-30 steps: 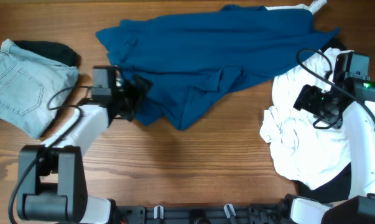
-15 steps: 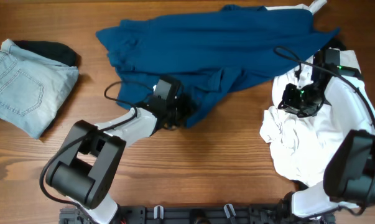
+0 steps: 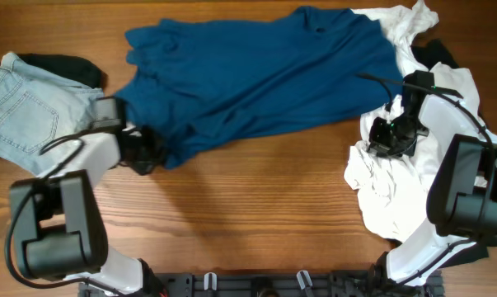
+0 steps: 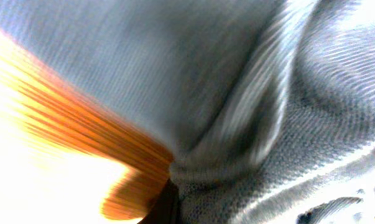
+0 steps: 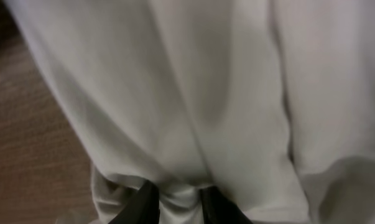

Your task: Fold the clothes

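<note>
I need to move the blue corner to the left in the overhead view with my left gripper next and let go of it on the tabletop (image 3: 128,178) beside the jeans, because creases crowd it.
A blue garment (image 3: 256,74) lies spread across the back middle of the table. My left gripper (image 3: 145,154) is shut on its lower left corner. The left wrist view is blurred: the garment's cloth (image 4: 237,74) fills its right part, with bare wood at the left, and one dark fingertip (image 4: 165,208) shows at the bottom edge. A crumpled white garment (image 3: 396,190) lies piled at the right. My right gripper (image 3: 386,136) sits on that pile's upper left part. In the right wrist view a fold of the white cloth (image 5: 224,93) lies in my right gripper (image 5: 178,202), between its two dark fingers (image 5: 143,205).
Folded light-blue jeans (image 3: 25,115) lie at the far left on a black garment (image 3: 67,68). More black cloth (image 3: 438,54) shows under the white pile at the back right. Bare wood table (image 3: 256,206) runs along the front.
My left arm swung from the table's middle back to the left, pulling the blue garment's corner with it; the garment now lies flatter. My right gripper closed on the white cloth and stayed there.
</note>
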